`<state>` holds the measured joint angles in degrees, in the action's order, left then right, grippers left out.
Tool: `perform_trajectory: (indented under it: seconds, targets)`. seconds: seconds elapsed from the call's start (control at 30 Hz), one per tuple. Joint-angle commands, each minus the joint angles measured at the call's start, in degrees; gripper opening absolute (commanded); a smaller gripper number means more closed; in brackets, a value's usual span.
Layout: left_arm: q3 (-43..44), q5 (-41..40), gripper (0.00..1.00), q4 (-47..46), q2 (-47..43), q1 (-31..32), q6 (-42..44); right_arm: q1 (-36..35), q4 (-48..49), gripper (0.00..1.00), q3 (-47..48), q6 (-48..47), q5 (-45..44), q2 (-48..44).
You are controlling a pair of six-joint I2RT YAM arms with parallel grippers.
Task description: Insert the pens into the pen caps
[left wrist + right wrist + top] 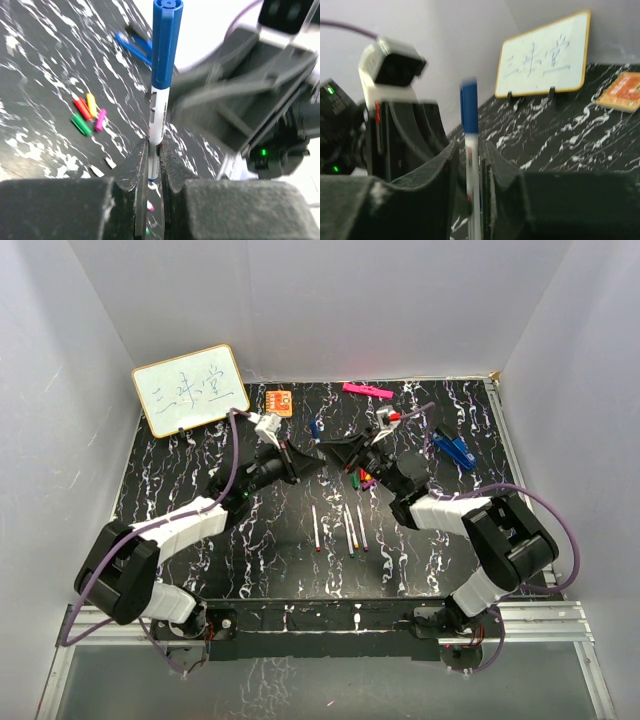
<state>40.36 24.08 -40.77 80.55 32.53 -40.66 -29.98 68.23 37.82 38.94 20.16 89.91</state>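
I should move my left gripper to the left in the top view, then lower the pen onto the table near the orange card, because the pen has its blue cap on.
A white pen with a blue cap (pixel 162 45) on its far end stands in my left gripper (pixel 154 160), which is shut on the pen's lower body. The same pen (pixel 471 150) runs between the fingers of my right gripper (pixel 470 150), whose jaws stand slightly apart with a thin gap beside it. Both grippers meet over the middle of the table, left gripper (pixel 305 462) and right gripper (pixel 340 452), with the blue cap (pixel 315 427) just behind them. Loose caps lie together: red (pixel 80 107), yellow (pixel 91 104), green (pixel 80 125) and pink-purple (pixel 101 119). Several bare pens (pixel 350 530) lie in front.
A whiteboard (pixel 190 390) stands at the back left beside an orange card (pixel 279 401). A flat pink bar (pixel 367 391) lies at the back. A larger blue object (pixel 455 448) sits on the right. White walls close in three sides.
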Motion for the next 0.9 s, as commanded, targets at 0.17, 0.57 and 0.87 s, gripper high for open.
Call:
perform_trajectory:
  seconds: [0.17, 0.57, 0.87]
  targets:
    - [-2.5, -6.7, 0.0, 5.6, -5.6, -2.6, 5.4, -0.7, -7.8, 0.3, 4.8, -6.9, -2.5, -2.6]
    - [7.8, -22.6, 0.0, 32.9, -0.4, -3.6, 12.9, 7.6, -10.9, 0.98, 2.6, -4.5, -9.3, -8.1]
    - [20.2, -28.6, 0.0, 47.2, 12.3, -7.6, 15.8, 15.0, -10.7, 0.98, 1.3, 1.9, -5.5, -6.5]
